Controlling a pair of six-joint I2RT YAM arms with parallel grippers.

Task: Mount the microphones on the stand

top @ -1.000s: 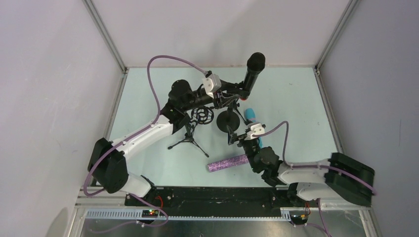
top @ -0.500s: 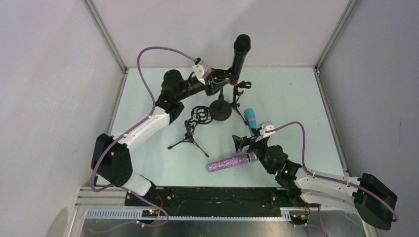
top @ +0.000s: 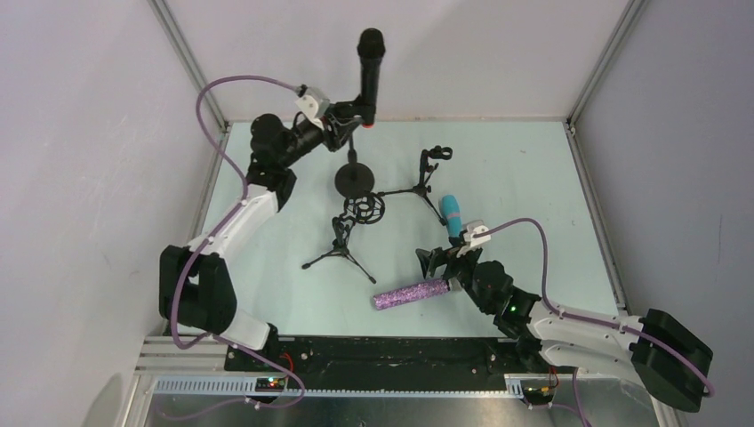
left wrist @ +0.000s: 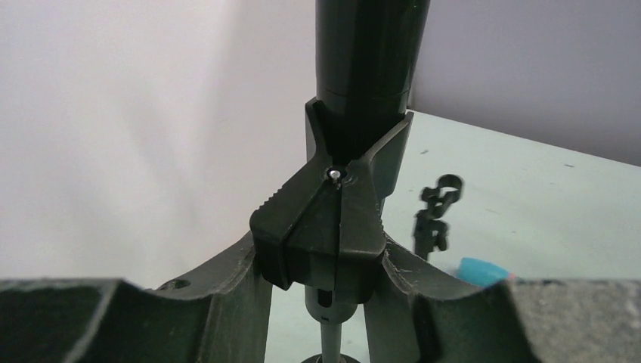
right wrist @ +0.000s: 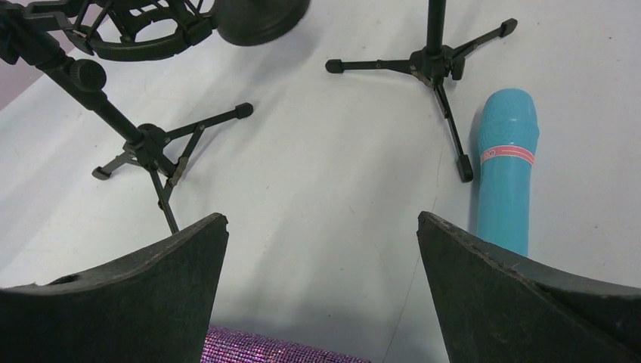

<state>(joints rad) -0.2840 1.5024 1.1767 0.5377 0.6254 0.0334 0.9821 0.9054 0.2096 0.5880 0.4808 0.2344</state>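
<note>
My left gripper should swing to the left in the top view, then lower over empty table, because the round base of the stand hangs close to both tripods.
The black microphone (top: 369,76) stands upright in the clip (left wrist: 332,212) of the round-base stand (top: 354,181). My left gripper (top: 349,114) is shut on that clip and holds stand and microphone up at the back left; in the left wrist view the black microphone (left wrist: 370,60) rises above my left gripper (left wrist: 321,261). The glittery purple microphone (top: 411,294) lies flat at the front. My right gripper (top: 436,262) hovers open just behind it, empty; the purple microphone (right wrist: 280,352) shows below my right gripper (right wrist: 321,219). The light blue microphone (top: 453,213) lies to the right (right wrist: 505,174).
A tripod stand with an empty clip (top: 427,173) stands mid-table (right wrist: 438,64). A second tripod with a round shock mount (top: 351,227) stands left of centre (right wrist: 143,136). White walls and a metal frame close in the table on three sides.
The left arm has swung left and back, carrying the stand and black microphone up with it. The right arm has drawn back from the stand and its jaws have opened wide behind the purple microphone.
</note>
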